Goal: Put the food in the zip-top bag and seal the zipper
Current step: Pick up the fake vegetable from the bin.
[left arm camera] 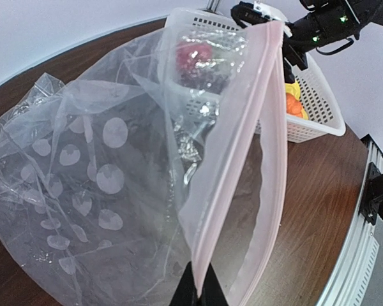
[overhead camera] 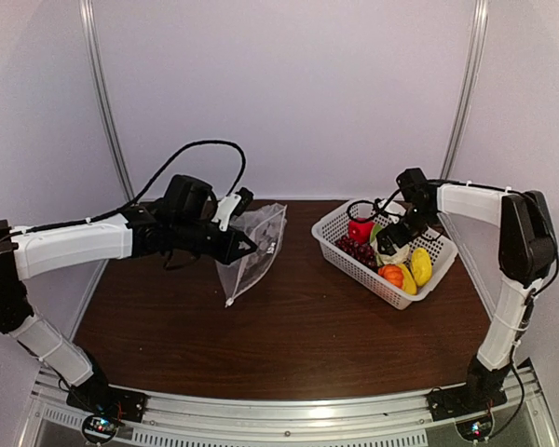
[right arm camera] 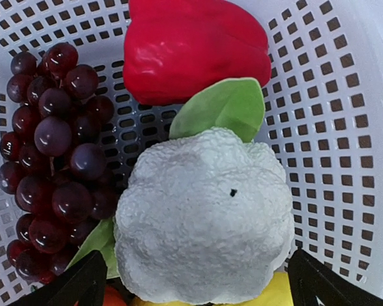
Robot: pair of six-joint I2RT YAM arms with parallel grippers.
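My right gripper should move down a little more around the cauliflower's white head (overhead camera: 398, 255) (right arm camera: 204, 220) and close on its sides, because it is just below, between the open fingers.
The clear zip-top bag (overhead camera: 265, 233) with whitish dots hangs open above the table, left of the basket. My left gripper (overhead camera: 250, 248) is shut on one lip of its mouth, on the pinkish zipper strip (left arm camera: 242, 159); the fingertips (left arm camera: 203, 287) pinch it from above. The other lip hangs free. The food lies in the white basket (overhead camera: 340, 223): white cauliflower (right arm camera: 204, 217), red pepper (right arm camera: 195, 48), grape bunch (right arm camera: 54, 146), orange piece (overhead camera: 391, 274), two yellow pieces (overhead camera: 420, 266). My right gripper (right arm camera: 201, 280) is open, its fingers on either side of the cauliflower.
The basket stands at the back right of the brown table (overhead camera: 289, 326), close to the right wall. The bag's bottom corner (overhead camera: 229, 301) reaches down to the table. Metal rails run along the near edge by the arm bases.
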